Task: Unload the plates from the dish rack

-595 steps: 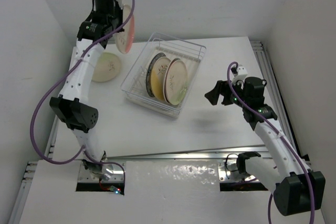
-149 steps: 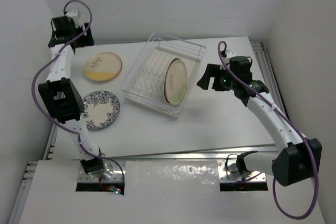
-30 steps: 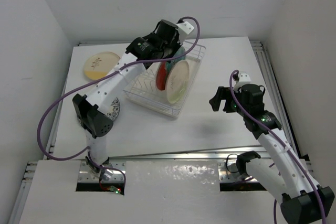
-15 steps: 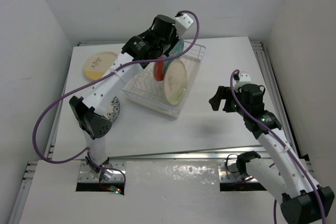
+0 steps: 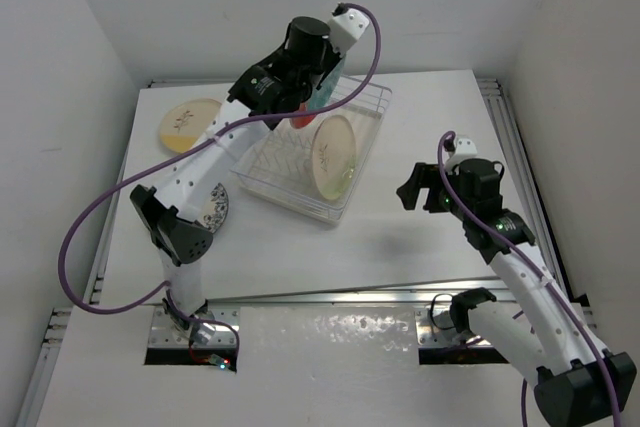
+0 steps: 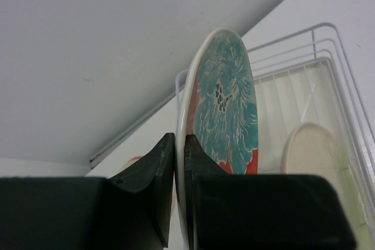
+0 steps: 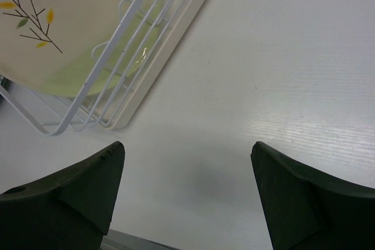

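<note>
The red-and-teal plate is on edge, so I will move my left gripper to the left in the top view and tilt it down onto the blue-and-white plate (image 5: 217,207) to release.
My left gripper (image 5: 312,85) is shut on the rim of the red-and-teal plate (image 5: 322,92) and holds it on edge above the far side of the dish rack (image 5: 262,179). In the left wrist view the jaws (image 6: 180,144) pinch that plate (image 6: 225,109), with the rack (image 6: 328,45) below. One cream sprig plate (image 5: 333,152) stands in the rack; it also shows in the left wrist view (image 6: 310,156) and the right wrist view (image 7: 64,16). My right gripper (image 5: 410,192) is open and empty over the table right of the rack (image 7: 135,62); in its wrist view the jaws (image 7: 187,150) stand wide apart.
A cream plate (image 5: 190,125) lies flat at the far left of the table. A blue-and-white plate (image 5: 215,209) lies nearer, partly hidden behind the left arm. White walls close in the table on three sides.
My left gripper has lifted the red-and-teal plate up out of the rack over the last second. The right arm has stayed still.
</note>
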Available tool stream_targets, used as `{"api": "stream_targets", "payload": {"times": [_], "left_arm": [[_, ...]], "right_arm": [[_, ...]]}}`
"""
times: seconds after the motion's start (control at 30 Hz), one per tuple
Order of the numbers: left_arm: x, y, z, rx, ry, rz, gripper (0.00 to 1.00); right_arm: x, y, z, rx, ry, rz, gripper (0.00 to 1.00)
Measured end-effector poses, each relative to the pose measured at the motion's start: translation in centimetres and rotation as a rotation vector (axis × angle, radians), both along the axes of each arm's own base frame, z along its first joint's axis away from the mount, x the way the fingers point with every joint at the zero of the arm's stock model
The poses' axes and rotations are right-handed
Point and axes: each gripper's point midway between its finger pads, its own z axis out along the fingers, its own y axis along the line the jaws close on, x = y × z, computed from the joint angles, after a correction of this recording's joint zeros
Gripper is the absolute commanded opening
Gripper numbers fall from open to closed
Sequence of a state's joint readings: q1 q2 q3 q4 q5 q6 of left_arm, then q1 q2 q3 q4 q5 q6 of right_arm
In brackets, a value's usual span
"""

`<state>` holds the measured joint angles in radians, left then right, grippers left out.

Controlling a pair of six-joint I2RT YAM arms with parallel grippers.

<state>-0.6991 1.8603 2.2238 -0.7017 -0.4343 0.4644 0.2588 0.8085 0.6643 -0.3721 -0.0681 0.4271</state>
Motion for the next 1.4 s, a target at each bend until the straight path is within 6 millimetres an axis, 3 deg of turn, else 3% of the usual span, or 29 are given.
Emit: {"api": "stream_targets", "payload": {"times": [0.13, 0.33, 0.47, 0.6, 0.9, 1.0, 1.1, 1.27, 1.4], "left_arm": [[0.5, 0.7, 1.5, -0.001, -0.059, 0.039, 0.0], [0.7, 3.7, 4.6, -0.064, -0.126, 0.109, 0.0], [1.5, 8.5, 6.5, -0.128, -0.162, 0.209, 0.0], [2.5, 14.1, 6.8, -0.16, -0.162, 0.334, 0.0], [3.2, 27.8, 1.8, -0.341, 0.022, 0.598, 0.0], [2.0, 33.1, -0.6, -0.437, 0.082, 0.688, 0.0], [-0.5, 37.8, -3.4, -0.509, 0.152, 0.76, 0.0], [-5.7, 41.3, -7.2, -0.596, 0.252, 0.811, 0.0], [-8.7, 41.4, -9.1, -0.653, 0.326, 0.746, 0.0]], "right_arm": [[0.2, 0.3, 0.0, 0.008, -0.003, 0.011, 0.87], [1.2, 1.2, 0.2, 0.037, -0.017, 0.036, 0.87], [1.8, 2.0, -0.2, 0.054, -0.01, 0.066, 0.86], [2.3, 2.8, -0.7, 0.066, 0.008, 0.101, 0.86], [3.8, 4.8, -0.3, 0.11, 0.001, 0.186, 0.86], [4.1, 5.2, -0.4, 0.121, -0.004, 0.204, 0.86], [4.1, 5.5, -0.7, 0.131, 0.008, 0.218, 0.86], [4.2, 5.8, -0.9, 0.139, 0.016, 0.232, 0.86], [4.2, 5.9, -1.2, 0.141, 0.023, 0.238, 0.86]]}}
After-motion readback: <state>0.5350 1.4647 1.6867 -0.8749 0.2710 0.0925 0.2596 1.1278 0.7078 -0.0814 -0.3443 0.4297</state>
